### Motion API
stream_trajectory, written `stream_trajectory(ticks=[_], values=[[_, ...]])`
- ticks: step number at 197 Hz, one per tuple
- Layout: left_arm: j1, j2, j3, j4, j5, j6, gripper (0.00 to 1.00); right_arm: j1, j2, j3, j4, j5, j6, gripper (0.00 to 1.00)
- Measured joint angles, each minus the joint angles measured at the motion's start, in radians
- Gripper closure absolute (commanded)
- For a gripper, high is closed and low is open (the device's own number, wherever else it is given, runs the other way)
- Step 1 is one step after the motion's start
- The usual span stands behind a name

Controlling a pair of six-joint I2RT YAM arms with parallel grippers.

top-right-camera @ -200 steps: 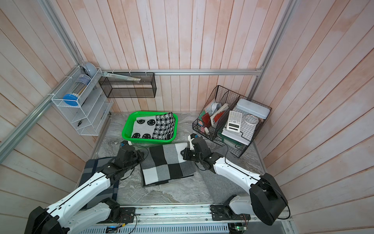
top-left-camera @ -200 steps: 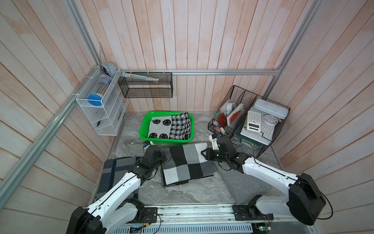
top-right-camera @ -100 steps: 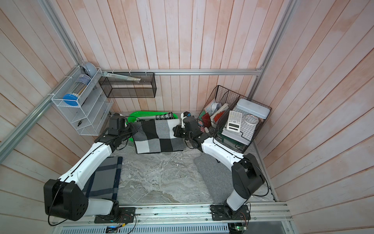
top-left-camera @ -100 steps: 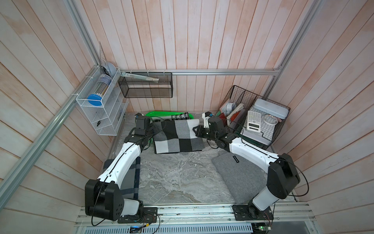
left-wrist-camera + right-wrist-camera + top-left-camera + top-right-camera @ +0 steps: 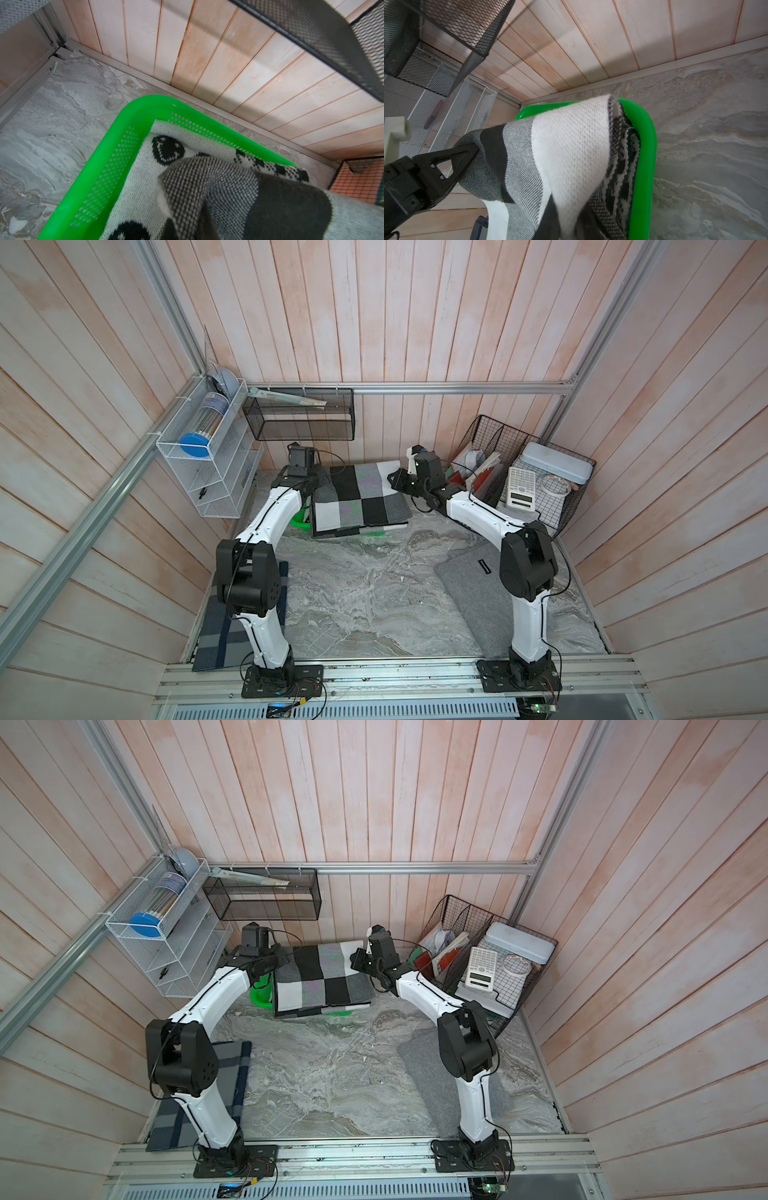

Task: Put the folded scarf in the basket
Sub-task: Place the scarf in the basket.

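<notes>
The knit cloth inside the green basket (image 5: 626, 160) is below my right gripper. My right gripper will next lower the scarf's corner onto it, within the basket's rim, and let go.
The folded scarf (image 5: 359, 499) (image 5: 322, 979), checked in black, grey and white, hangs stretched between my two grippers just above the green basket (image 5: 301, 523) (image 5: 262, 996), covering most of it. My left gripper (image 5: 313, 488) (image 5: 205, 209) is shut on the scarf's left corner (image 5: 270, 197). My right gripper (image 5: 395, 482) (image 5: 571, 218) is shut on its right corner (image 5: 566, 145). The wrist views show the basket's rim (image 5: 99, 166) (image 5: 643, 166) below the scarf. A white knit cloth with black faces (image 5: 145, 176) lies inside the basket.
A black mesh wall bin (image 5: 299, 414) hangs right above the basket. A white wire shelf (image 5: 208, 464) is on the left wall. A black wire organizer (image 5: 519, 435) with a calculator stands at the right. A grey mat (image 5: 469, 593) and a plaid cloth (image 5: 220, 630) lie nearer the front.
Both arms lifted the scarf off the table's middle and carried it back over the basket. Both grippers stayed shut on its corners.
</notes>
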Motion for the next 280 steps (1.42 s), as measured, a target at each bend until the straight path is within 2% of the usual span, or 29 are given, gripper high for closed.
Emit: stream_trajectory(ticks=[115, 126, 130, 133, 135, 141, 142, 146, 148, 149, 157, 165, 185, 204, 232, 252, 280], values=[[0.037, 0.196, 0.238, -0.036, -0.009, 0.072, 1.00, 0.005, 0.174, 0.151, 0.009, -0.001, 0.100, 1.00], [0.038, 0.199, 0.238, -0.042, -0.012, 0.072, 1.00, 0.007, 0.185, 0.164, 0.009, -0.001, 0.101, 0.88], [0.039, 0.201, 0.238, -0.046, -0.012, 0.072, 0.94, 0.007, 0.190, 0.168, 0.008, -0.001, 0.101, 0.82], [0.039, 0.201, 0.238, -0.048, -0.013, 0.072, 0.91, 0.007, 0.192, 0.171, 0.008, -0.001, 0.101, 0.74], [0.039, 0.201, 0.238, -0.050, -0.013, 0.072, 0.82, 0.008, 0.194, 0.172, 0.008, -0.001, 0.102, 0.71], [0.040, 0.201, 0.238, -0.057, -0.016, 0.077, 0.66, 0.008, 0.198, 0.177, 0.005, -0.001, 0.104, 0.59], [0.041, 0.201, 0.238, -0.058, -0.016, 0.075, 0.66, 0.008, 0.198, 0.178, 0.005, -0.001, 0.103, 0.57], [0.041, 0.201, 0.238, -0.060, -0.019, 0.071, 0.47, 0.008, 0.200, 0.181, 0.002, -0.001, 0.097, 0.51], [0.042, 0.201, 0.238, -0.061, -0.022, 0.077, 0.44, 0.008, 0.200, 0.183, 0.000, 0.000, 0.101, 0.48], [0.042, 0.201, 0.238, -0.061, -0.024, 0.077, 0.37, 0.008, 0.200, 0.183, -0.001, 0.001, 0.098, 0.46], [0.044, 0.201, 0.238, -0.062, -0.035, 0.072, 0.17, 0.006, 0.200, 0.189, -0.008, -0.001, 0.090, 0.37], [0.048, 0.200, 0.239, -0.064, -0.042, 0.072, 0.10, 0.005, 0.199, 0.198, -0.011, -0.002, 0.078, 0.31], [0.061, 0.178, 0.232, -0.082, -0.042, 0.051, 0.05, 0.002, 0.167, 0.174, -0.024, -0.001, 0.053, 0.21], [0.065, 0.082, 0.143, -0.072, -0.034, 0.000, 0.05, 0.001, 0.040, 0.027, -0.029, 0.008, 0.022, 0.18], [0.017, -0.188, -0.094, -0.039, -0.025, -0.098, 0.05, 0.001, -0.274, -0.269, -0.049, 0.049, -0.026, 0.17], [-0.097, -0.397, -0.276, 0.017, -0.025, -0.178, 0.05, 0.001, -0.541, -0.474, -0.072, 0.098, -0.056, 0.17], [-0.327, -0.626, -0.554, 0.109, -0.035, -0.320, 0.07, 0.000, -0.909, -0.726, -0.174, 0.206, -0.074, 0.17]])
